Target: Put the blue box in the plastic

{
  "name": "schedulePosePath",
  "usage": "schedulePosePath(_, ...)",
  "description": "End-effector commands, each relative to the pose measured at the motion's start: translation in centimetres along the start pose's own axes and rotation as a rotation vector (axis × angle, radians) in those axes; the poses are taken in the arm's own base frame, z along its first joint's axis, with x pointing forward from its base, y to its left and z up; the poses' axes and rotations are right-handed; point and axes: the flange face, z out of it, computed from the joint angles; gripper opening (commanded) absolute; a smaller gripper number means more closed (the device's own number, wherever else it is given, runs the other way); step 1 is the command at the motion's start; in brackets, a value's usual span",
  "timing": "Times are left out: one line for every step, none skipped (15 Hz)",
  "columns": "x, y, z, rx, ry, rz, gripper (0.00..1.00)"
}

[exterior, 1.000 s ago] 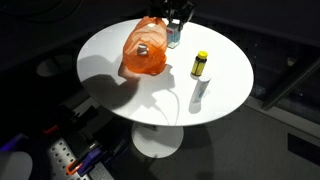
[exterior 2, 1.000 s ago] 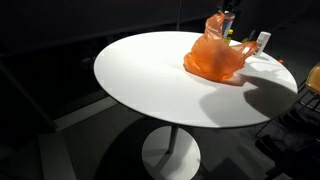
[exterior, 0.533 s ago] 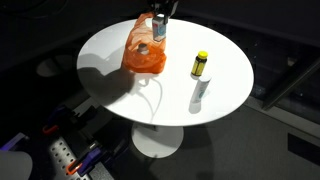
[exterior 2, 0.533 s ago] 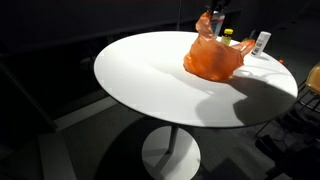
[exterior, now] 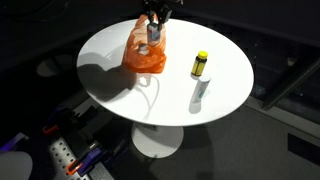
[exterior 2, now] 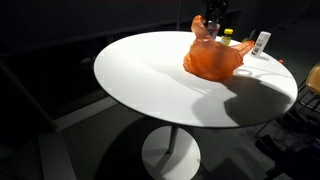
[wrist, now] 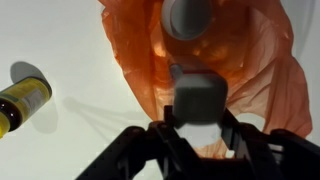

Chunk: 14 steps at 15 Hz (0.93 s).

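Note:
The gripper moves down into the orange plastic bag's opening (wrist: 228, 58) next and releases the small box (wrist: 197, 98) there, since the opening gapes directly below the held box.
An orange plastic bag (exterior: 145, 55) lies on the round white table (exterior: 110, 70); it shows in both exterior views and covers the middle and right of the wrist view (wrist: 260, 70). My gripper (exterior: 154, 22) hangs over the bag's far part, shut on a small box (wrist: 197, 98) that looks grey-blue in the wrist view. The box sits between the fingers, directly above the bag's opening, where a round grey object (wrist: 187, 15) shows inside. In both exterior views (exterior 2: 212, 20) the gripper is just above the bag's top.
A small yellow bottle (exterior: 199, 64) lies right of the bag, also seen in the wrist view (wrist: 20, 100). A white tube (exterior: 199, 92) lies nearer the table's front edge. The table edge drops to a dark floor.
The gripper has carried the box leftwards from beside the bag to over the bag's top. The bag, bottle and tube have not moved.

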Motion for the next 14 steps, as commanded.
schedulePosePath(0.3,0.7,2.0,0.027,-0.019,0.046,0.22)
schedulePosePath(0.4,0.9,2.5,0.027,-0.018,0.045,0.22)
schedulePosePath(0.4,1.0,3.0,0.028,-0.021,0.047,0.22)
schedulePosePath(0.4,1.1,3.5,0.024,-0.024,0.048,0.22)
schedulePosePath(0.4,1.2,3.9,0.015,-0.024,0.043,0.22)
schedulePosePath(0.4,1.2,4.3,0.006,-0.021,0.038,0.22)
schedulePosePath(0.3,1.2,4.6,0.002,-0.02,0.034,0.22)
schedulePosePath(0.3,1.1,4.8,0.0,-0.019,0.032,0.22)
schedulePosePath(0.2,1.1,4.8,-0.005,-0.02,0.029,0.38)
schedulePosePath(0.1,1.1,4.7,-0.004,-0.022,0.025,0.72)
schedulePosePath(-0.1,1.2,4.3,-0.001,-0.026,0.027,0.73)
schedulePosePath(-0.1,1.2,4.0,0.002,-0.028,0.027,0.79)
schedulePosePath(-0.4,1.4,3.2,0.004,-0.036,0.034,0.87)
schedulePosePath(-0.5,1.6,2.7,0.004,-0.041,0.039,0.96)
